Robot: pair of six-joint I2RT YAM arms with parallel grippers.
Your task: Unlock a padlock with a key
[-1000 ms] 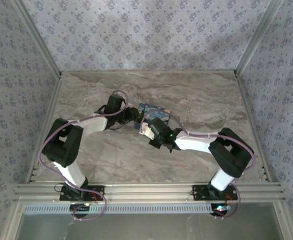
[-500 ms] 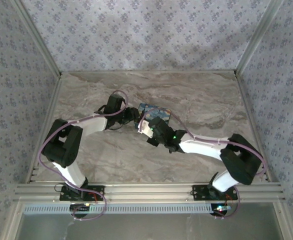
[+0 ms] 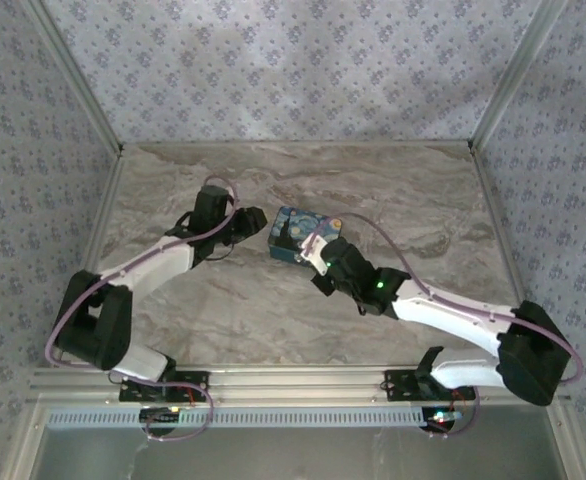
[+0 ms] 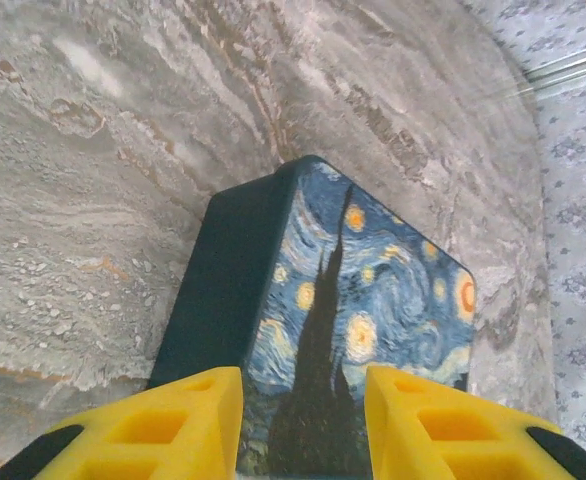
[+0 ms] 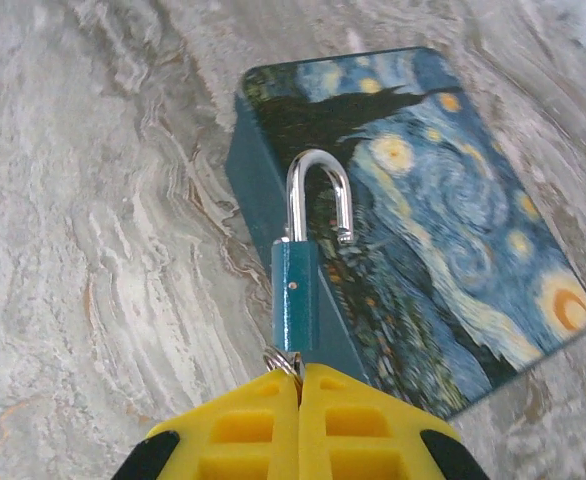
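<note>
The shackle is open, so I need to move my right gripper past the box's moon end and down toward the bare tabletop, and let go of the key's head.
A small blue padlock hangs in front of my right gripper, its silver shackle sprung open on one side. That gripper is shut on the key at the lock's bottom. The key's blade is hidden, and a ring shows at the pads. The lock hovers over the near corner of a box printed with a starry night painting. From above, the right gripper is at the box's near right side. My left gripper is just left of the box. Its yellow fingers stand apart and open, the box beyond them.
The box lies on a marbled grey tabletop near its middle. Patterned walls and metal posts close in the back and both sides. A metal rail runs along the near edge by the arm bases.
The left arm has drawn back to the left, away from the padlock. The right arm has drawn back a little, its elbow swinging right, and still holds the key with the padlock on it.
</note>
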